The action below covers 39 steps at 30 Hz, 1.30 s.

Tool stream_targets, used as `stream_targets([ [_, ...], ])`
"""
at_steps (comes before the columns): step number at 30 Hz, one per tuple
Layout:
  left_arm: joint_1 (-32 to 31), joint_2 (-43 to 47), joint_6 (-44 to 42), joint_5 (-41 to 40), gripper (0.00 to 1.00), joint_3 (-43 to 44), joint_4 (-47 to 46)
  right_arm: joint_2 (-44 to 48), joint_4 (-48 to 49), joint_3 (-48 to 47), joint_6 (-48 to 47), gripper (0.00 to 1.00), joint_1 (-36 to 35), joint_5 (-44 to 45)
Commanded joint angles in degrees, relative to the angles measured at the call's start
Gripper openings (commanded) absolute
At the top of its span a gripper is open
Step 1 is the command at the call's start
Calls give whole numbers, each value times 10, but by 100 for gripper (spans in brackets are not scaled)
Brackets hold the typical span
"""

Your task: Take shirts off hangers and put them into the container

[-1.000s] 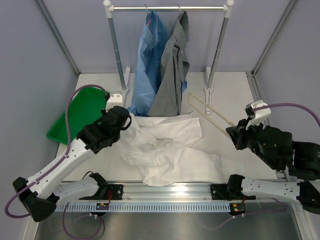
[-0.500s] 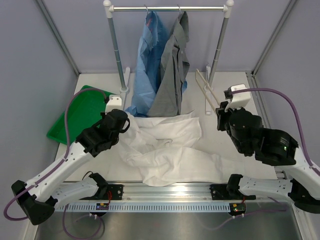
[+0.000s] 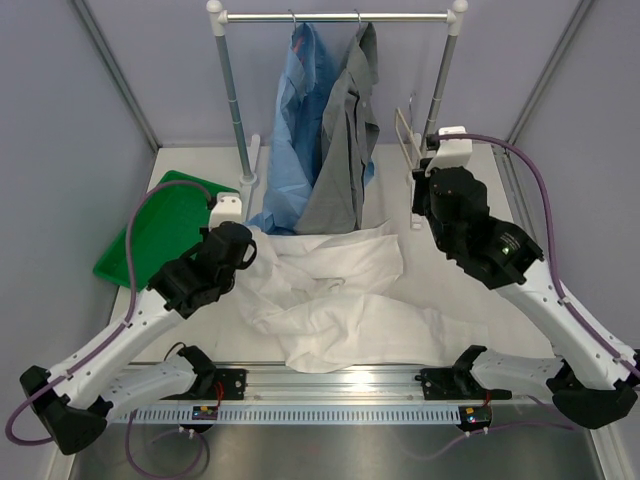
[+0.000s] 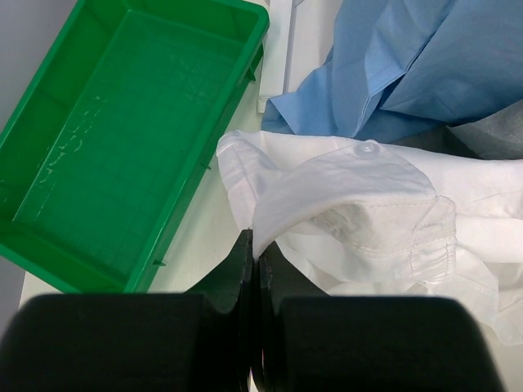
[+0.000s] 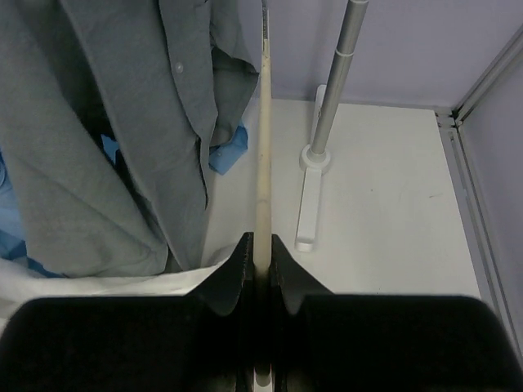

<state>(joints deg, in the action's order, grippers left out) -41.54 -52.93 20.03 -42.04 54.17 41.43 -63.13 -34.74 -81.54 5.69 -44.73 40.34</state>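
The bare cream hanger [image 3: 404, 140] goes up and outward with my right gripper next, for release on the bar's empty part [image 3: 414, 17]. That part of the bar lies above and outward.
A white shirt [image 3: 340, 300] lies crumpled on the table's middle. My left gripper [image 3: 243, 252] is shut on a fold of the white shirt [image 4: 359, 204] at its left end, just right of the green container [image 3: 150, 235]. In the left wrist view the container [image 4: 122, 139] holds nothing, and the left gripper [image 4: 256, 249] pinches the cloth edge. A light blue shirt [image 3: 300, 130] and a grey shirt [image 3: 350, 140] hang from the rail. My right gripper [image 3: 425, 180] is shut on a bare cream hanger [image 3: 404, 140], held beside the rail's right post. The hanger [image 5: 263, 147] runs straight out from the right gripper [image 5: 261, 245].
The grey-posted rail [image 3: 340, 16] stands at the back, its right post [image 5: 339, 73] and white foot [image 5: 309, 196] just right of the held hanger. The grey shirt [image 5: 122, 139] hangs close on the hanger's left. Frame posts and purple walls enclose the table.
My right arm has swung the hanger toward the back, to beside the rail's right post. The left gripper has kept its hold and barely shifted.
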Motion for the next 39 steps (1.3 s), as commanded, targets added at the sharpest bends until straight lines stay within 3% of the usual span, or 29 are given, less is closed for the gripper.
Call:
stream_targets([
  [1,3,17,-5,2,0,-1,-29,-14,93,-49,-37,0,50,-46],
  [8,20,27,-9,23,0,2,-35,-78,143,-118,-78,0,133,-161],
  [26,54,39,-13,64,0,-6,-46,-233,173,-275,-106,0,249,-271],
  [34,59,41,-12,71,0,-7,-48,-271,153,-287,-98,0,275,-309],
  [39,59,38,-12,73,0,-7,-47,-262,161,-239,-89,0,276,-308],
])
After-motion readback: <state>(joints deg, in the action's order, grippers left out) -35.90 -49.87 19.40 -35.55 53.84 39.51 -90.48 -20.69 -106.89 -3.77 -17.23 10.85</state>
